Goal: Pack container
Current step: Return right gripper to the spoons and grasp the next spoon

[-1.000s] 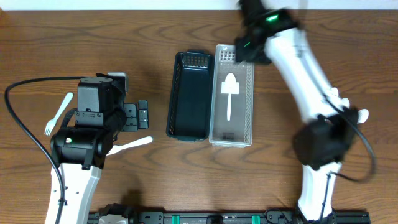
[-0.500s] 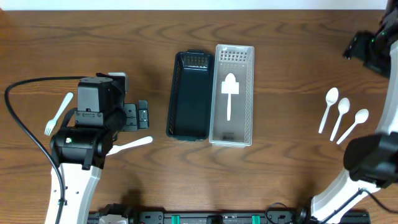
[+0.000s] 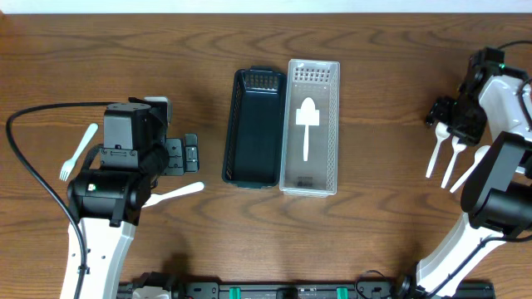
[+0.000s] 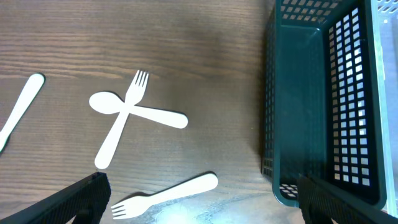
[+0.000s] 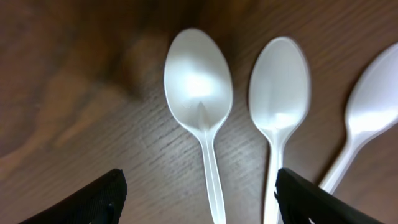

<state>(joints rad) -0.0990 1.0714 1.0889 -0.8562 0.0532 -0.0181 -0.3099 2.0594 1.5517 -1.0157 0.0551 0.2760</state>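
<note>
The spoon's handle is still below my open fingers, so my right gripper will next go down to the spoon nearest the clear basket (image 3: 333, 124) and close around that spoon's neck (image 3: 439, 140).
A dark green basket (image 3: 231, 133) and a clear basket (image 3: 333, 124) stand side by side mid-table. One white spoon (image 3: 307, 120) lies in the clear basket. Three white spoons (image 3: 453, 159) lie at the far right. My right gripper (image 3: 449, 112) hovers just above them, open and empty. In the right wrist view its fingers (image 5: 199, 194) straddle the handle of the leftmost spoon (image 5: 199, 93). My left gripper (image 3: 184, 154) is open and empty, left of the dark basket (image 4: 311, 99). Below it lie a fork (image 4: 165, 194) and a fork crossed over a spoon (image 4: 121, 121).
Another white fork (image 3: 77, 152) lies at the far left. A black cable (image 3: 33, 178) loops round the left arm. The table's front edge carries a black rail (image 3: 291, 291).
My right arm has swung from over the back of the clear basket to the far right and come down over the three spoons. The left arm has not moved.
</note>
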